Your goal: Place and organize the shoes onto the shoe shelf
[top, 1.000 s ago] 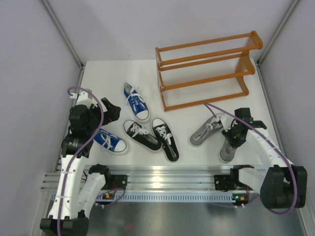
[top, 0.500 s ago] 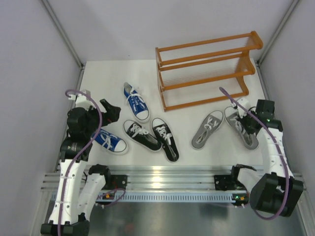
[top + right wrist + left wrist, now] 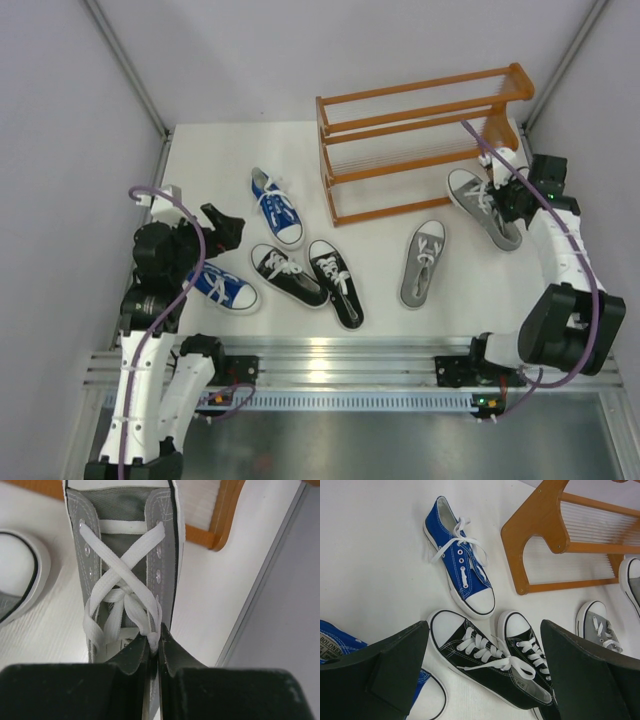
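Observation:
My right gripper moves the grey shoe outward, toe first, onto the shelf's bottom level by the wall next and releases it, since that level stands empty.
The orange-brown shoe shelf (image 3: 420,150) stands at the back right. My right gripper (image 3: 512,200) is shut on a grey shoe (image 3: 483,205), held just in front of the shelf's right end. In the right wrist view the gripper (image 3: 155,647) pinches the side wall and lace of the grey shoe (image 3: 122,545), whose toe points at the shelf (image 3: 227,515). The other grey shoe (image 3: 422,263) lies on the table. Two black shoes (image 3: 288,275) (image 3: 336,283) and two blue shoes (image 3: 277,207) (image 3: 225,288) lie at centre left. My left gripper (image 3: 222,228) hangs open above the black shoes (image 3: 485,650).
Grey walls close in the white table (image 3: 380,300) on both sides, the right wall near the held shoe. An aluminium rail (image 3: 340,360) runs along the front edge. The shelf's left end (image 3: 540,525) stands just right of the upper blue shoe (image 3: 462,570).
My right arm lifted one grey shoe from the front right and carried it back to the shelf's right end. The other grey shoe turned and slid slightly. The left arm barely moved.

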`<state>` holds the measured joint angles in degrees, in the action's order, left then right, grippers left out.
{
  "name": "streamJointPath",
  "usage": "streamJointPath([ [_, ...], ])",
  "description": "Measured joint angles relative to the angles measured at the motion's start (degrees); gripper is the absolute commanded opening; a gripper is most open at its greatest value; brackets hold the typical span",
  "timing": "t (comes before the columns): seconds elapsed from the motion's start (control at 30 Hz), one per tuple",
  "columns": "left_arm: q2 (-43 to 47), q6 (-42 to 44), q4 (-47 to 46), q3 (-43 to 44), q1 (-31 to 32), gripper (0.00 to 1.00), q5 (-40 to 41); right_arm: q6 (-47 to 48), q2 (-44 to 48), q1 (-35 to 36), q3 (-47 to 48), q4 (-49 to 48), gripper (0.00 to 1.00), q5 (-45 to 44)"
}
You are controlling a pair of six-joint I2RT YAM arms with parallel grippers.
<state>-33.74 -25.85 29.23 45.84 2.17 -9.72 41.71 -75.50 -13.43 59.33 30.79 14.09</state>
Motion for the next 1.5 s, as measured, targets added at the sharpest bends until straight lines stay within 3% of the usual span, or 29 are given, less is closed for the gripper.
streamJointPath([
  [0.43, -2.6, -0.2, 0.4, 1.4, 0.0, 0.98, -1.0, -9.0, -17.2, 3.1, 6.6, -13.4, 0.00, -2.5],
  [1.07, -3.6, -1.6, 0.5, 2.1, 0.0, 0.98, -2.9, -20.4, -26.8, 10.3, 12.0, -27.9, 0.00, -14.7],
  [1.13, -3.7, -1.7, 0.5, 2.1, 0.0, 0.98, -3.0, -20.9, -27.3, 10.6, 12.1, -28.3, 0.06, -15.7],
  [1.23, -3.8, -2.0, 0.5, 2.1, 0.0, 0.98, -3.1, -21.4, -27.9, 10.8, 12.5, -28.3, 0.27, -16.9],
  [1.27, -3.8, -2.1, 0.5, 2.1, 0.0, 0.98, -3.1, -21.6, -28.1, 10.8, 12.7, -28.2, 0.38, -17.2],
  [1.37, -4.0, -2.4, 0.3, 2.1, 0.0, 0.98, -3.8, -21.4, -28.1, 10.7, 13.0, -28.5, 0.51, -17.7],
  [1.5, -5.0, -3.3, -0.1, 2.3, 0.0, 0.98, -5.5, -21.3, -27.9, 10.7, 13.1, -28.4, 0.55, -17.7],
])
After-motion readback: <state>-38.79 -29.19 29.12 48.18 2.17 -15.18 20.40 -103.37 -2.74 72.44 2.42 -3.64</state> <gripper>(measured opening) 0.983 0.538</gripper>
